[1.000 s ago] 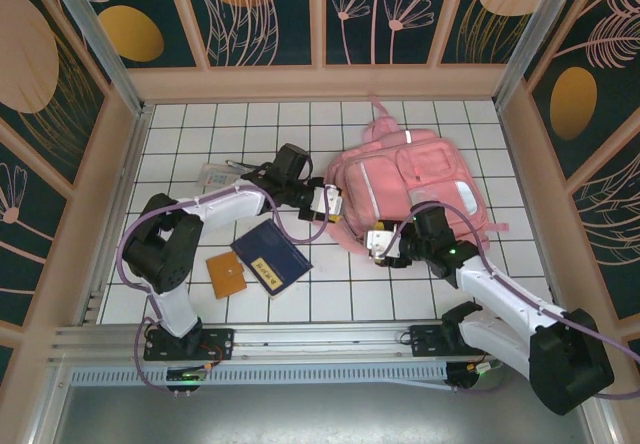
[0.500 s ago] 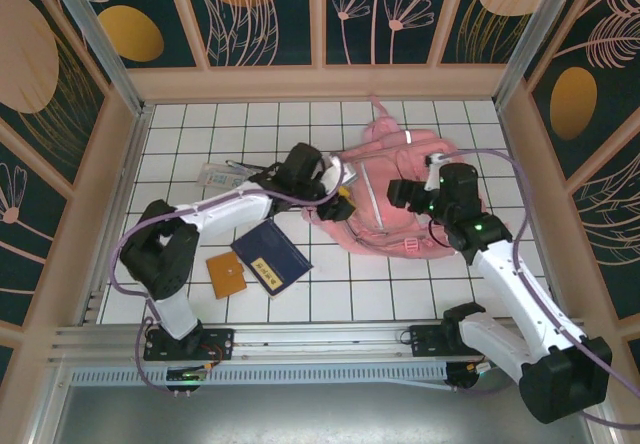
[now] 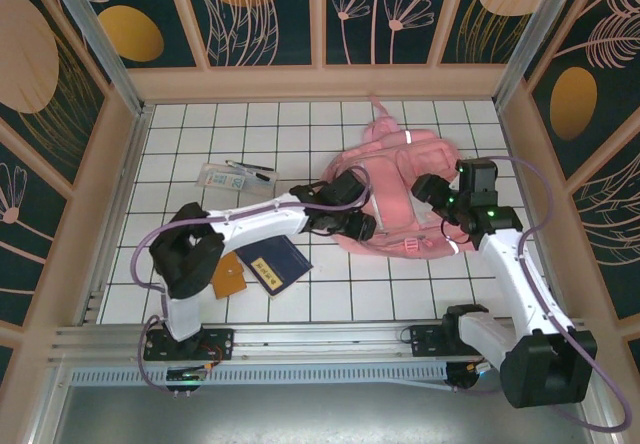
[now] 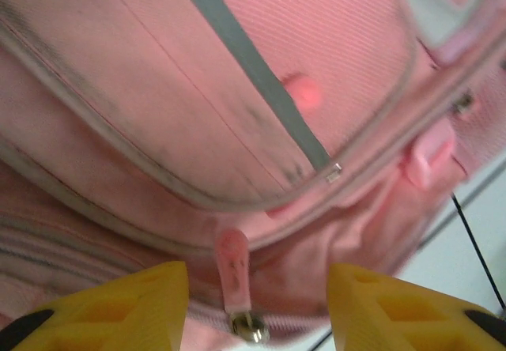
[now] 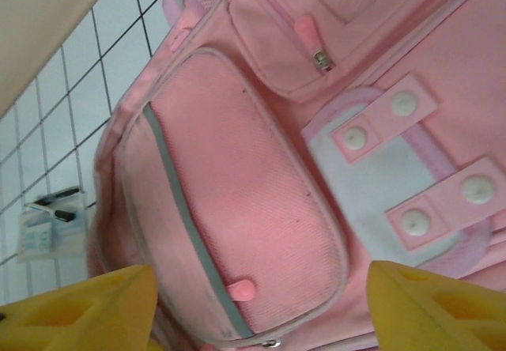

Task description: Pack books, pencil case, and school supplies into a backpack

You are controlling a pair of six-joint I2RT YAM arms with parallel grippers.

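The left gripper lowers onto the pink zipper pull (image 4: 235,268) next and closes its yellow fingers, since the tab already lies in the open gap between them.
The pink backpack (image 3: 400,189) lies flat at the table's right middle. My left gripper (image 3: 358,227) is at its near-left edge, open. In the left wrist view its yellow fingers (image 4: 134,303) stand on either side of a pink zipper pull (image 4: 235,268) without touching it. My right gripper (image 3: 422,188) hovers open over the backpack's front pocket (image 5: 237,209), nothing between its fingers (image 5: 427,307). The navy book (image 3: 272,261) and the orange notebook (image 3: 229,277) lie near the left arm. The clear pencil case (image 3: 222,177) and loose pens (image 3: 250,167) lie further back.
Wooden walls (image 3: 120,174) close in the white tiled table (image 3: 180,134) on the left, back and right. The left arm's forearm (image 3: 260,222) stretches across the tiles just behind the navy book. The pencil case (image 5: 49,228) lies beyond the backpack in the right wrist view.
My left gripper has slid right and nearer along the backpack's edge. My right gripper has left the backpack's near edge and risen over its front. The backpack has shifted and flattened.
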